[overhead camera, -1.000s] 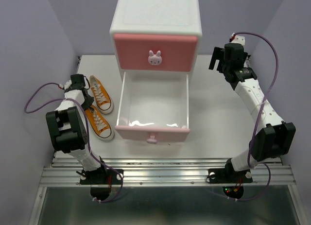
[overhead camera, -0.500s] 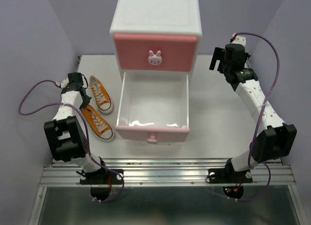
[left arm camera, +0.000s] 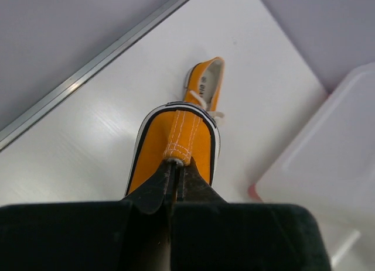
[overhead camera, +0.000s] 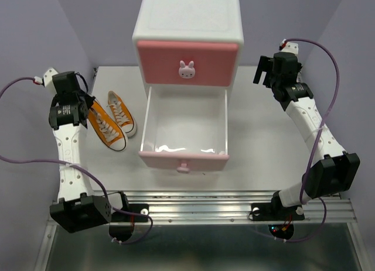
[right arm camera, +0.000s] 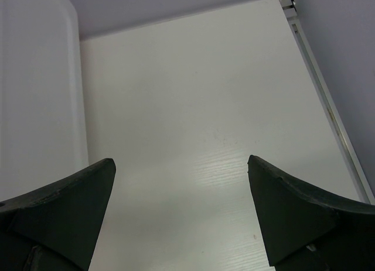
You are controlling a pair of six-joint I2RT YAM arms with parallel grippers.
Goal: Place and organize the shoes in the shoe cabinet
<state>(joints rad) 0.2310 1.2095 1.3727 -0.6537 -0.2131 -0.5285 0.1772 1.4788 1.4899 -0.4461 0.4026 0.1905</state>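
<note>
I will move my left gripper to the right in the top view and lower it to release inside the lower drawer's side [overhead camera: 166, 127] by the second sneaker, as that side is empty.
My left gripper [overhead camera: 87, 106] is shut on the heel of an orange sneaker [overhead camera: 107, 129] and holds it off the table, toe hanging down. In the left wrist view the jaws [left arm camera: 176, 165] pinch the heel strip of this sneaker [left arm camera: 176, 143]. The second orange sneaker [overhead camera: 121, 112] lies on the table beside it and also shows in the left wrist view [left arm camera: 205, 83]. The white shoe cabinet [overhead camera: 187, 25] stands at the back, with its upper pink drawer [overhead camera: 187, 63] closed and its lower drawer [overhead camera: 184, 127] pulled out and empty. My right gripper [overhead camera: 265, 74] is open and empty to the right of the cabinet. The black sneakers are out of view.
Purple walls close in on both sides. The right wrist view shows the open gripper [right arm camera: 180, 161] over bare white table, with the cabinet's side [right arm camera: 35, 89] at the left and a metal table edge [right arm camera: 328, 107] at the right.
My left arm has swung up and out to the left, lifting the nearer orange sneaker by its heel off the table. The right arm has barely moved.
</note>
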